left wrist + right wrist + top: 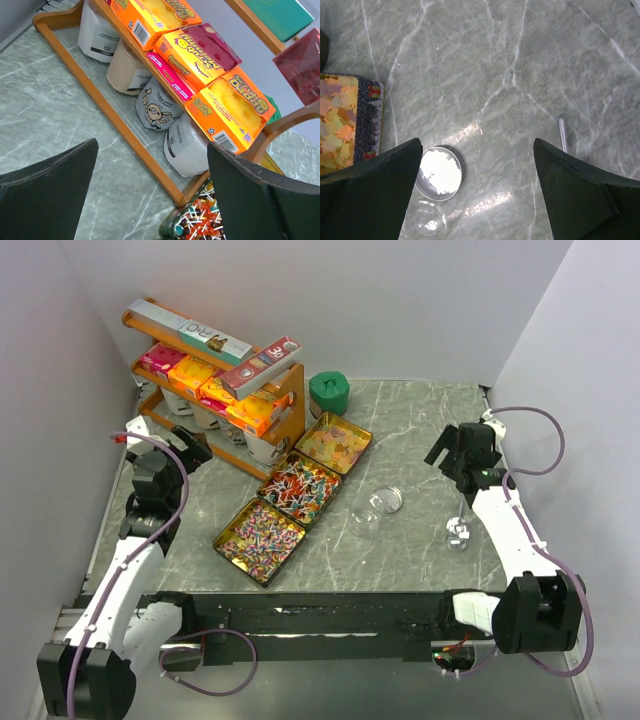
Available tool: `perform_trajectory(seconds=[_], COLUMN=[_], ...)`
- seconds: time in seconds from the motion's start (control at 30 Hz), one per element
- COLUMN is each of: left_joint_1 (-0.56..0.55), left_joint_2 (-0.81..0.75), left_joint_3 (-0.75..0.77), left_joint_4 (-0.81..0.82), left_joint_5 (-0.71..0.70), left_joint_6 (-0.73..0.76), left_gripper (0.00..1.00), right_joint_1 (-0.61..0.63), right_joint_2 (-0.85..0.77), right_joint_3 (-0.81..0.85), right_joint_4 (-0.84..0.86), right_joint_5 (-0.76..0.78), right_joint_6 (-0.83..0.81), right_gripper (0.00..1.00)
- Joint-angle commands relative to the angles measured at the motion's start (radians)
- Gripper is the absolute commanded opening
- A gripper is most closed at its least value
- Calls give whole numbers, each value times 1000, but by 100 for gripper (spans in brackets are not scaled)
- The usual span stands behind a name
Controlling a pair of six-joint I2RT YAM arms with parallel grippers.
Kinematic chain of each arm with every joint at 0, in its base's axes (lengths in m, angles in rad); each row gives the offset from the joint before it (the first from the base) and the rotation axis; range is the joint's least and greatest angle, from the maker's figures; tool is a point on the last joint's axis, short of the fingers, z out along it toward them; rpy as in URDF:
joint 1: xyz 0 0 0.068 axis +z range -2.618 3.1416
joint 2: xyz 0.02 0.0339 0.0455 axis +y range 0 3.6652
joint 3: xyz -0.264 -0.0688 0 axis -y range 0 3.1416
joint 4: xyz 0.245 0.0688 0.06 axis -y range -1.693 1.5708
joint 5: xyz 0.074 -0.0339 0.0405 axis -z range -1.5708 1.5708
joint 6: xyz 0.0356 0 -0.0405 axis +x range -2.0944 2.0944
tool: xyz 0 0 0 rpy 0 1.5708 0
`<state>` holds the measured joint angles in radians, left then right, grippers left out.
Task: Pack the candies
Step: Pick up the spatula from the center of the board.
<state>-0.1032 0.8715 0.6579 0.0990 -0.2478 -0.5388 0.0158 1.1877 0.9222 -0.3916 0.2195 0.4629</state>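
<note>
The scoop's thin metal handle [461,508] [563,136] is a slim rod that fits between my right gripper's fingers, so that gripper will next move open, down and back toward my base, onto it.
Three open tins lie in a diagonal row on the marble table. The near tin holds pink-purple-white candies [258,532], the middle one red-blue-yellow candies [300,487] [202,225], and the far one orange-yellow candies [335,443] [337,132]. My left gripper [192,443] [152,192] hangs open beside the wooden rack, left of the tins, with nothing between its fingers. My right gripper [452,448] [477,187] hangs open and empty over bare table to the right. A clear round dish [387,499] [438,172] and a clear cup [365,518] [426,224] stand below its left finger [370,185].
A wooden rack [250,445] [125,130] at the back left carries orange and pink boxes [230,107] above white tubs [187,145]. Behind the tins stands a green container [328,393]. A shiny spatula [458,533] lies by the right arm. Walls close in left and right.
</note>
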Motion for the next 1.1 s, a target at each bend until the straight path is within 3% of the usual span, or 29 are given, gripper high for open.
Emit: perform_trajectory(seconds=[0.0,0.17,0.3,0.7,0.93,1.07], left_joint_1=[-23,-38,-43,-67,-96,-119], left_joint_2=[-40,-40,-63,-89,-66,-48], left_joint_3=[-12,-30,-56,-73,-69,-61], left_joint_4=[-10,-12,21,45,47,51], left_joint_5=[-59,-91,-12,116,232,295], left_joint_6=[-23,-17,65,103,123,152], left_gripper=[96,96,96,96,96,96], right_joint_1=[0,-7,-42,-125,-162,-191], right_joint_2=[-25,-7,61,309,360,412], right_joint_3=[4,26,75,181,122,129], right_joint_4=[-75,-156,-211,-441,-389,-362], right_joint_5=[6,34,-14,49,75,41], right_joint_6=[52,77,27,105,128,105], right_gripper=[100,99,100,96,95,83])
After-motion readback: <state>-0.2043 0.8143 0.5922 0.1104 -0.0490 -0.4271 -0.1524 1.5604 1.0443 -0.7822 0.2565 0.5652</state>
